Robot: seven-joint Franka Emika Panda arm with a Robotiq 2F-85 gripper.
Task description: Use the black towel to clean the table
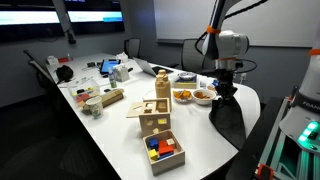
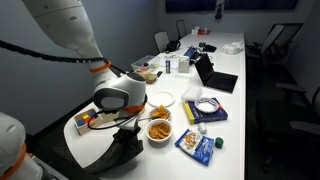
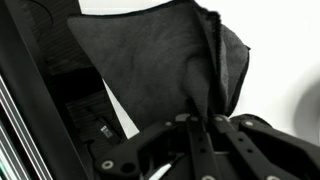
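I should lift the fold a little, carry it to the bare tabletop by the blue packet, to the right of my gripper in the wrist view, and let go.
The black towel [image 1: 229,112] hangs limp from my gripper [image 1: 225,86] at the near rounded end of the long white table [image 1: 110,125]. Its lower part drapes onto the table top and over the edge. In an exterior view the towel [image 2: 125,152] hangs from my gripper [image 2: 124,122] beside a bowl. In the wrist view my fingers [image 3: 198,118] are pressed together on a pinched fold of the towel [image 3: 150,55], which spreads out beyond them.
Wooden boxes [image 1: 155,115] and a box of coloured blocks [image 1: 163,150] stand mid-table. Bowls of snacks [image 1: 203,96] [image 2: 159,129], a white plate [image 2: 161,99], a blue packet [image 2: 196,144], a laptop [image 2: 214,76] and black chairs [image 2: 272,40] are around.
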